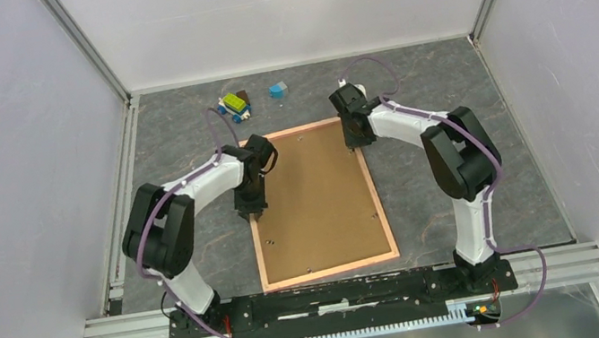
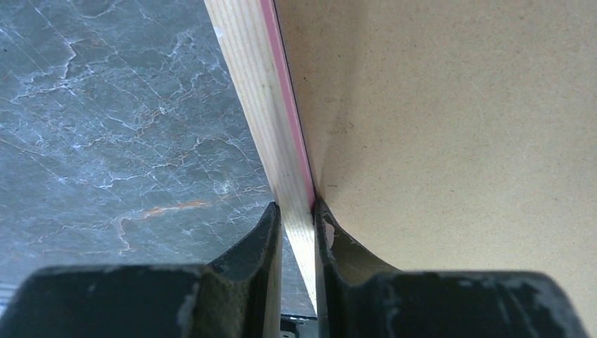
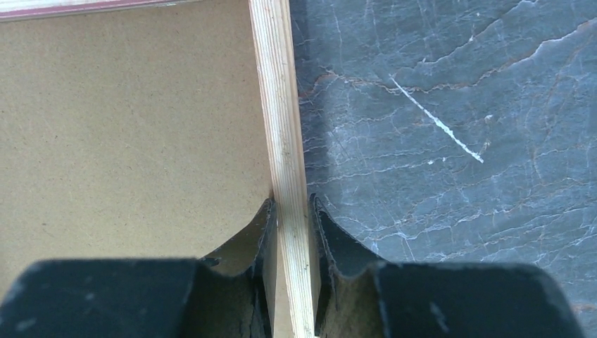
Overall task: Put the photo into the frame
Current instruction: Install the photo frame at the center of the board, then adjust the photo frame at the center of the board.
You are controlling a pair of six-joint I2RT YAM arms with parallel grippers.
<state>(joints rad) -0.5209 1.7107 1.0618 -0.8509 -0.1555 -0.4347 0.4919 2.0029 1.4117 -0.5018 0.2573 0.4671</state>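
Observation:
The frame (image 1: 330, 270) swings next as my left gripper pushes its pale wooden side outward, then releases, since my right gripper holds the opposite side.
The frame (image 1: 330, 270) lies flat in the middle of the table with its brown backing board (image 1: 314, 198) facing up. The photo is not visible in any view. My left gripper (image 1: 252, 214) stands over the left rail about midway along. In the left wrist view its jaws (image 2: 298, 211) are closed on the pale wooden rail (image 2: 257, 91) with its pink edge, one finger outside and one over the board (image 2: 436, 127). My right gripper (image 1: 352, 146) is at the right rail near the far corner. Its jaws (image 3: 290, 208) pinch that rail (image 3: 276, 91) beside the board (image 3: 127, 120).
A small toy of green, yellow and blue blocks (image 1: 235, 104) and a light blue block (image 1: 277, 90) lie beyond the frame's far edge. White walls enclose the dark marbled table on three sides. An aluminium bar (image 1: 344, 300) runs along the near edge.

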